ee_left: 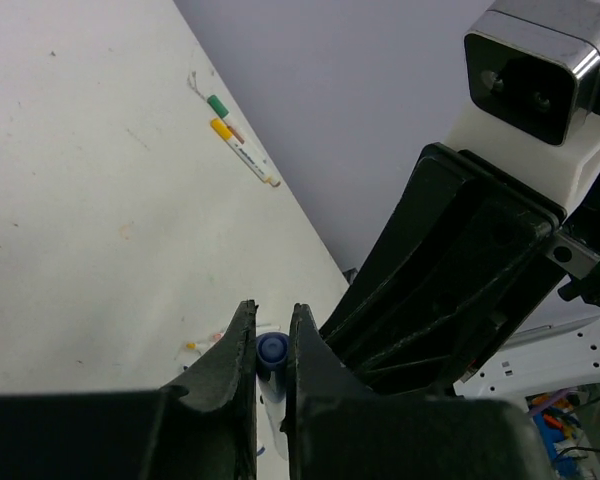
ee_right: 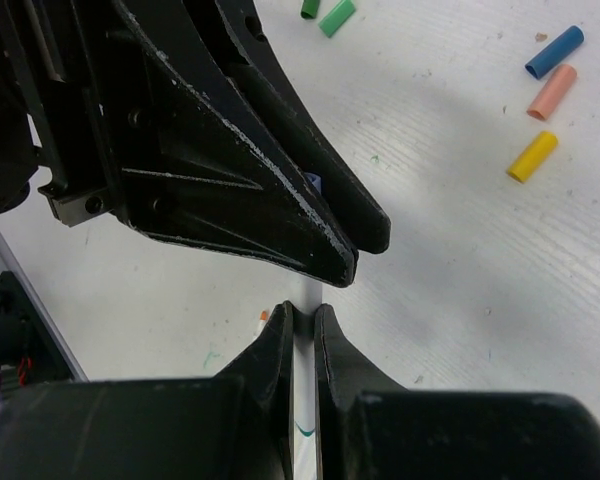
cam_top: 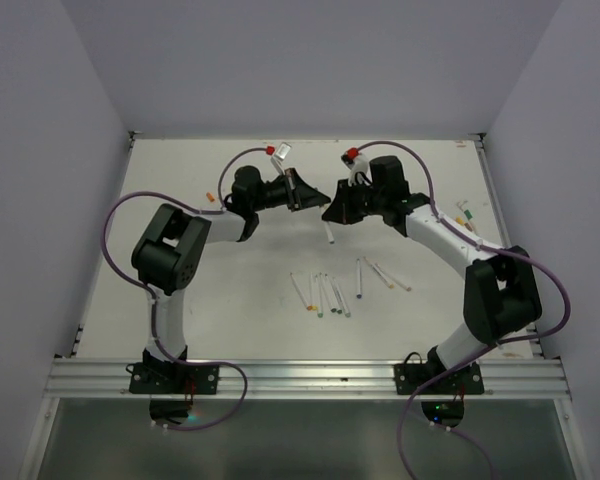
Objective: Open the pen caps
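Note:
I will next pull the pen's cap outward off the pen's white body (ee_right: 304,440) with my left gripper. Then I will bring it down beside the loose blue cap and let go of it where loose caps already lie.
My two grippers meet above the middle of the table. My left gripper (cam_top: 306,193) (ee_left: 271,330) is shut on the blue cap (ee_left: 271,348) at the end of a white pen (cam_top: 329,234). My right gripper (cam_top: 331,211) (ee_right: 303,322) is shut on the white barrel (ee_right: 304,440) of the same pen, just below the left fingers (ee_right: 280,210). The pen's free end points down toward the table in the top view. A sliver of the blue cap (ee_right: 314,181) shows behind the left fingers in the right wrist view.
Several white pens (cam_top: 325,295) lie in a row on the table in front of the arms, more (cam_top: 382,272) to their right. Two pens (ee_left: 238,140) lie by the right edge. Loose green (ee_right: 334,17), blue (ee_right: 555,51), pink (ee_right: 552,92) and yellow (ee_right: 532,156) caps lie on the table.

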Robot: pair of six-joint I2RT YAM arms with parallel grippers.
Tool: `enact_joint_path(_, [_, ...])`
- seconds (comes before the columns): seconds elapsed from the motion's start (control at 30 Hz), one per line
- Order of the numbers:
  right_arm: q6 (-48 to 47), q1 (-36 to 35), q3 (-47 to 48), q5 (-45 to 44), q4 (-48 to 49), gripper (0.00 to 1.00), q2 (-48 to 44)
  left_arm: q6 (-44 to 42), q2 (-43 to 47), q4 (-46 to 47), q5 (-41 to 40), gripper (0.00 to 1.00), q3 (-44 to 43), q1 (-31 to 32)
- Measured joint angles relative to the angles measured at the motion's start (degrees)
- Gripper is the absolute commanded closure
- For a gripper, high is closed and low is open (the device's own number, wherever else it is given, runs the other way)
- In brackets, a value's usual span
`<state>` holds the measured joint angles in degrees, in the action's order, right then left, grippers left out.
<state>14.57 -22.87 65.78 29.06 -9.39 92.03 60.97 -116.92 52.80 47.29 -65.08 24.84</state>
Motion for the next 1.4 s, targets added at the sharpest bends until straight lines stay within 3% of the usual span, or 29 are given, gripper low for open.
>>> enact_joint_path(0.17, [0.0, -0.5, 0.0, -0.2, 0.5, 0.77, 0.4, 0.2, 0.2, 0.0, -0.1, 1.0, 0.3, 0.0])
enact_joint_path(0.3, [0.0, -1.7, 0.0, -1.3, 1.1, 0.71, 0.8, 2.2, 0.2, 1.9, -0.2, 1.0, 1.3, 0.0])
enact_joint_path(0.37, [0.1, -2.5, 0.0, -1.7, 1.8, 0.77, 1.2, 3.6, 0.2, 3.5, -0.1, 1.0, 1.6, 0.0])
enact_joint_path(0.4, [0.0, -2.8, 0.0, -2.1, 2.2, 0.85, 1.4, 4.3, 0.2, 4.2, -0.2, 1.0, 1.7, 0.0])
enact_joint_path(0.43, [0.1, -3.0, 0.0, -2.5, 2.4, 1.0, 1.7, 4.8, 0.3, 4.9, -0.3, 1.0, 2.1, 0.0])
enact_joint_path(0.73, [0.5, -5.4, -1.7, -9.1, 4.6, 1.0, 0.9, 5.9, 0.3, 1.2, -0.9, 1.0, 0.9, -1.1])
enact_joint_path(0.9, [1.7, -6.2, -6.2, -15.1, 10.4, 1.0, -3.7, 10.0, -4.0, 1.1, 4.6, 1.0, -8.2, -2.4])
enact_joint_path(1.1, [2.1, -8.7, -16.0, -15.5, -1.2, 1.0, -8.0, 11.8, -7.7, 0.9, -3.2, 1.0, -17.2, -13.6])
enact_joint_path(1.23, [1.6, -8.8, -16.5, -19.7, -7.8, 1.0, -8.1, 8.2, -7.7, -3.0, -5.1, 1.0, -17.2, -17.5])
enact_joint_path(1.4, [-0.9, -8.3, -11.9, -25.1, -14.4, 1.0, -6.2, -6.6, -7.8, -22.6, -7.7, 1.0, -19.4, -13.8])
